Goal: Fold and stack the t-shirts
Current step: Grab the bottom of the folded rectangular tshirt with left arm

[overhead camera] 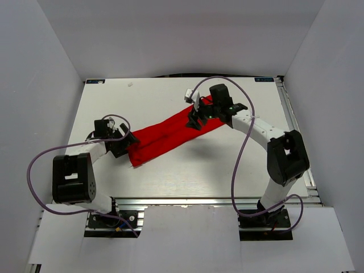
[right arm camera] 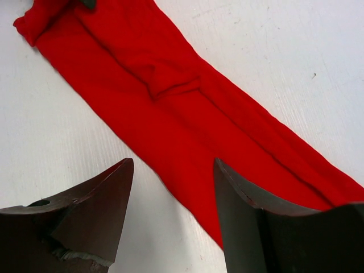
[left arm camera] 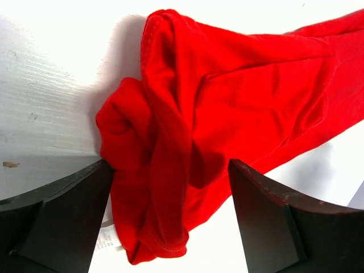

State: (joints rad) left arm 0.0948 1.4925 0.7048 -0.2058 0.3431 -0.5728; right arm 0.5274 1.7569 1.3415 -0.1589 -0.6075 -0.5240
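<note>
The left gripper stays low at the folded t-shirt's near end next and draws its fingers together on the bunched red cloth (overhead camera: 133, 147) (left arm camera: 170, 170), which already lies between them.
The red t-shirt (overhead camera: 170, 134) lies as a long narrow folded strip running diagonally from near left to far right on the white table. My left gripper (overhead camera: 126, 143) is open at the strip's near-left end; in the left wrist view the bunched red cloth (left arm camera: 170, 170) lies between the spread fingers (left arm camera: 62, 216), with a small white label (left arm camera: 108, 242) showing beneath. My right gripper (overhead camera: 196, 119) is open over the strip's far-right end; in the right wrist view the red strip (right arm camera: 182, 114) lies flat just beyond and between the fingers (right arm camera: 102, 199).
A small white object (overhead camera: 190, 94) lies near the table's back edge, well to the left of the shirt's far end. White walls enclose the table (overhead camera: 170, 176) on the left, back and right. A metal rail (overhead camera: 199, 200) runs along the near edge.
</note>
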